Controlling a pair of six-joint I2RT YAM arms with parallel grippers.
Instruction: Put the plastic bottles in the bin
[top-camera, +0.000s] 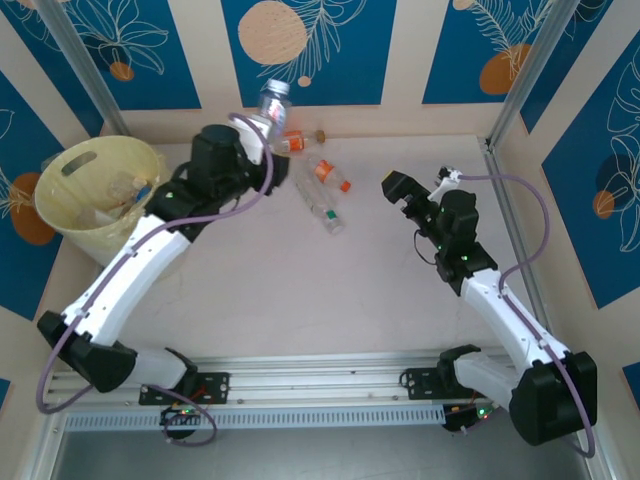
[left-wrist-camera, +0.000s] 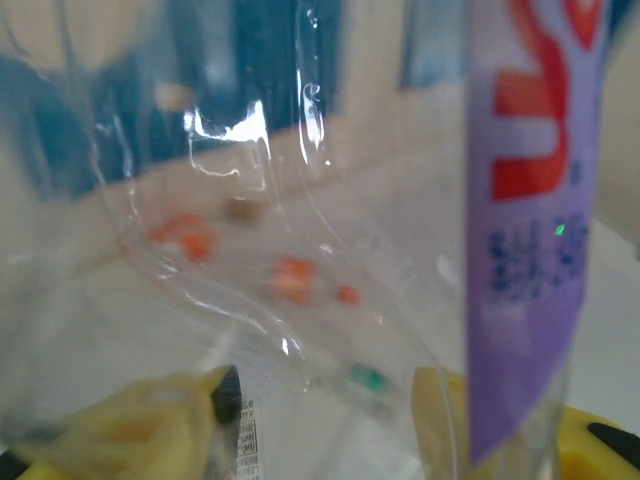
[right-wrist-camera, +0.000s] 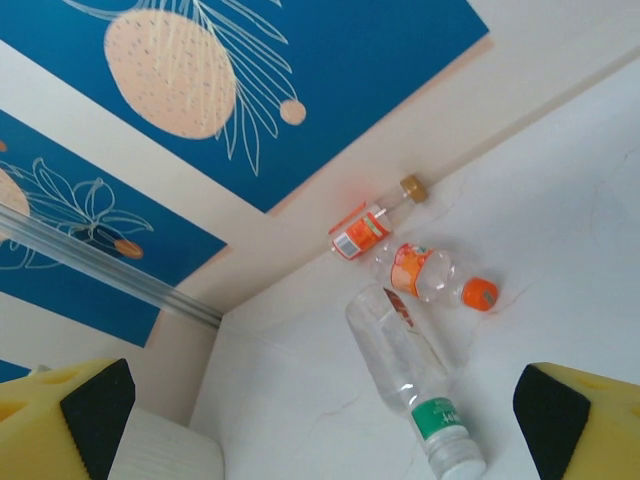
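Observation:
I should swing my left gripper across to over the bin's opening (top-camera: 106, 190) and release, because the pale-yellow bin is open at the top and already has several bottles in it.
My left gripper (top-camera: 262, 138) is shut on a clear plastic bottle with a purple label (top-camera: 272, 104), held up near the back wall and to the right of the bin (top-camera: 70, 215). In the left wrist view that bottle (left-wrist-camera: 530, 250) spans the frame between my yellow fingers (left-wrist-camera: 160, 425). Three more bottles lie on the table: a small orange-labelled one (top-camera: 292, 143), one with an orange cap (top-camera: 331, 175) and a clear one with a green label (top-camera: 320, 208). My right gripper (top-camera: 400, 188) stands open to their right, nothing between its fingers (right-wrist-camera: 80, 410). The right wrist view shows the same bottles (right-wrist-camera: 405, 370).
The pale-yellow bin stands at the far left by the side wall and holds several bottles (top-camera: 128, 190). A metal post (top-camera: 520, 75) and the side wall bound the table (top-camera: 330, 300) on the right. Both arm bases sit on the rail at the near edge.

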